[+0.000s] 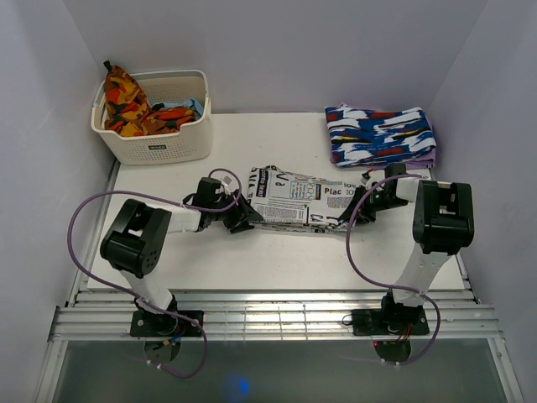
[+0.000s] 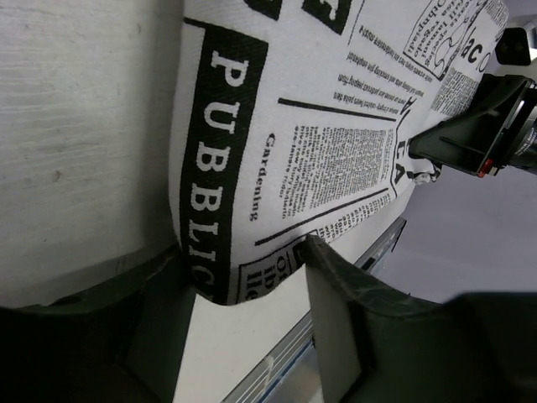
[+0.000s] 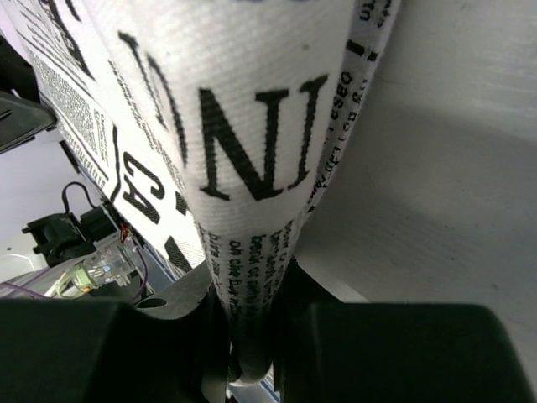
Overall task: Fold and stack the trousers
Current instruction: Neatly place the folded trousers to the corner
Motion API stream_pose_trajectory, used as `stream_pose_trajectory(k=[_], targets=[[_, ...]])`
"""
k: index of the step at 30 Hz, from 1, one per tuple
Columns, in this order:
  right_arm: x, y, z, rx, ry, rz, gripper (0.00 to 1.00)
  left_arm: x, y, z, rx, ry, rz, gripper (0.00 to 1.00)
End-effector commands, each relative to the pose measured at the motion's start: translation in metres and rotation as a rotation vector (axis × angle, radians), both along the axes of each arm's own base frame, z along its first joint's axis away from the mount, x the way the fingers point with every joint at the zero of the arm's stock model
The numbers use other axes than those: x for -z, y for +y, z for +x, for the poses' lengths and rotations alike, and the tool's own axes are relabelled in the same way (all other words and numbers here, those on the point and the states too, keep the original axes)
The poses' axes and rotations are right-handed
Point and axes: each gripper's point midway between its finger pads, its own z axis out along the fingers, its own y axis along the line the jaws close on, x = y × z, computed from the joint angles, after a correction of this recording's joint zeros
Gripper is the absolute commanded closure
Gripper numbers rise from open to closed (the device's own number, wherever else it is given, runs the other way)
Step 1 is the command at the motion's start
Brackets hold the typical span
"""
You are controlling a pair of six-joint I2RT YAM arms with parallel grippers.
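Observation:
My right gripper is about to lift the folded trousers outward. It will then lower them and release them on top of the blue-white-red garment, which lies outward of it.
The trousers, white with black newspaper print, lie folded in a long strip across the middle of the table. My left gripper is at their left end. In the left wrist view its jaws stand apart on either side of the rounded fabric edge, with a gap to the right finger. My right gripper is at the strip's right end. Seen from the right wrist, it is shut on a raised fold of the trousers, the cloth pinched between the two fingers.
A white basket at the back left holds an orange-red-yellow cloth. A folded blue-white-red garment lies at the back right. Metal rails run along the table's near edge. Walls close in left, right and behind.

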Motion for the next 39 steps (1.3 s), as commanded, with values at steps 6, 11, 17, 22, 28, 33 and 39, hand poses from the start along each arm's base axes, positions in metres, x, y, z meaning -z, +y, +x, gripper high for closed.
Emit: stream_pose_trajectory(k=[6, 11, 17, 22, 28, 33, 39], targets=[[-0.003, -0.007, 0.008, 0.015, -0.062, -0.103, 0.92, 0.033, 0.007, 0.000, -0.021, 0.028, 0.110, 0.67], [-0.028, -0.014, 0.018, 0.002, -0.153, -0.160, 0.92, -0.003, -0.001, 0.007, 0.045, -0.106, 0.099, 1.00], [-0.084, -0.032, 0.039, -0.022, -0.352, -0.287, 0.92, -0.070, -0.023, 0.012, 0.137, -0.359, 0.084, 1.00], [-0.142, -0.050, 0.061, -0.026, -0.555, -0.408, 0.92, -0.104, -0.039, 0.018, 0.201, -0.523, 0.119, 1.00], [-0.216, -0.074, 0.080, 0.002, -0.775, -0.571, 0.92, -0.168, -0.087, 0.034, 0.279, -0.816, 0.126, 1.00], [-0.269, -0.114, 0.115, 0.079, -0.908, -0.712, 0.92, -0.205, -0.133, 0.058, 0.320, -1.008, 0.129, 1.00], [-0.318, -0.183, 0.168, 0.232, -1.026, -0.848, 0.92, -0.243, -0.179, 0.111, 0.303, -1.250, 0.120, 1.00]])
